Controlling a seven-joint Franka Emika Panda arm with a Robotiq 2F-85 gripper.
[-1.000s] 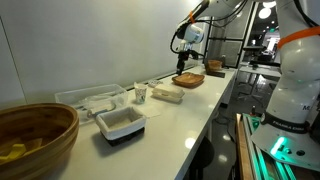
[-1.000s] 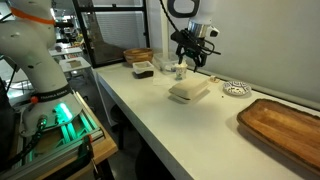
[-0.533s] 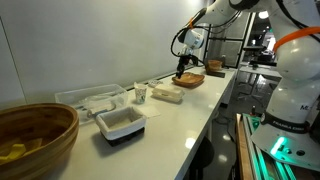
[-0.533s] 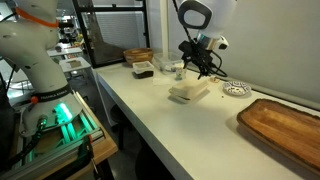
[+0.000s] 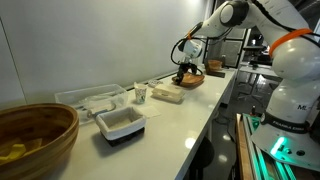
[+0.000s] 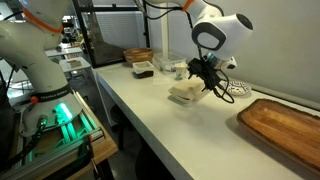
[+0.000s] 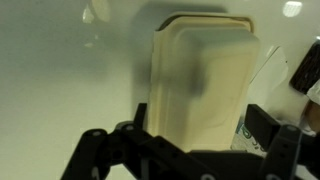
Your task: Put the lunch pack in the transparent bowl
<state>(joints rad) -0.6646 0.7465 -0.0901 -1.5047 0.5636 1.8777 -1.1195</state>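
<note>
The robot's gripper should next go down and tilt onto the lunch pack's near end (image 6: 200,94) (image 7: 188,140), because its open fingers are still above the box lying flat on the counter.
The lunch pack (image 5: 167,94) is a flat cream lidded box lying on the white counter; it also shows in the other exterior view (image 6: 188,92). My gripper (image 5: 183,73) hangs low over its end (image 6: 208,80). In the wrist view the lunch pack (image 7: 200,70) fills the middle, and my gripper (image 7: 200,125) is open with one dark finger on each side of the box's near end. I cannot tell if the fingers touch it. The transparent bowl (image 5: 88,98) stands further along the counter by the wall, with some white things in it.
A small cup (image 5: 141,93) stands between lunch pack and transparent bowl. A white dish with a dark base (image 5: 120,123) and a big wooden bowl (image 5: 35,140) sit beyond. A wooden tray (image 6: 285,125) and a small round patterned dish (image 6: 235,88) lie behind the gripper.
The arm has swung over and my gripper has come down from above the counter to the lunch pack's end. The lunch pack has not moved.
</note>
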